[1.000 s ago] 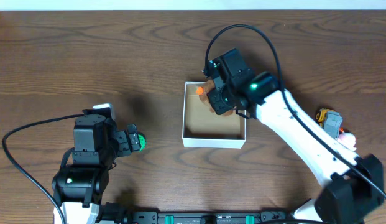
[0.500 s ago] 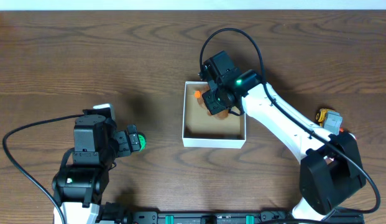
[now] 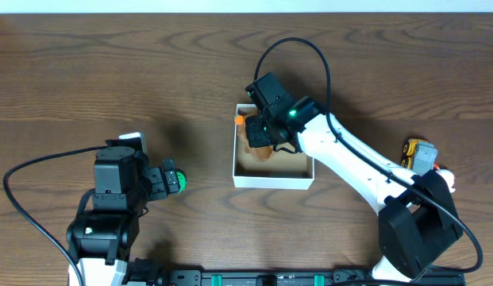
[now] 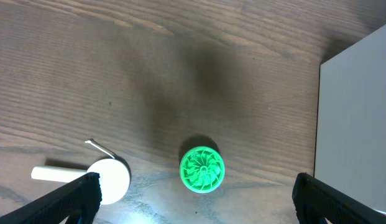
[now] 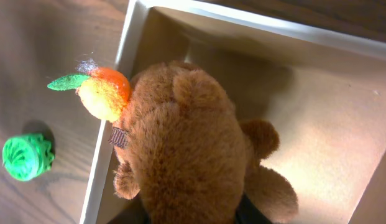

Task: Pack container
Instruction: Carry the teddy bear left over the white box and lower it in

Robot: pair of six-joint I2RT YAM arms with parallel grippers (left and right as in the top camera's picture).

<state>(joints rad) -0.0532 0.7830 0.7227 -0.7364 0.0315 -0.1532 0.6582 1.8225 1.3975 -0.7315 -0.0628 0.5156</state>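
My right gripper will turn to line up square with the sides of the box and then lower the bear inside, because the orange fruit (image 5: 102,93) on the bear's head sticks out over the box's rim.
The container (image 3: 274,179) is a small white box with a tan inside, at mid-table; its white wall also shows in the left wrist view (image 4: 354,118) and its rim in the right wrist view (image 5: 109,152). My right gripper (image 3: 266,131) is shut on a brown plush bear (image 5: 186,162) with an orange fruit (image 5: 102,93) on its head, holding it over the box's left part. My left gripper (image 4: 193,214) is open and empty, just short of a green round toy (image 4: 202,168), which also shows in the overhead view (image 3: 177,181).
A white round-headed object (image 4: 109,180) lies left of the green toy. A yellow and grey toy (image 3: 421,152) and a pinkish-white one (image 3: 444,176) lie at the right edge of the table.
My right gripper has lowered the plush bear and moved it a little leftward over the box, to its left side. The left arm has not moved.
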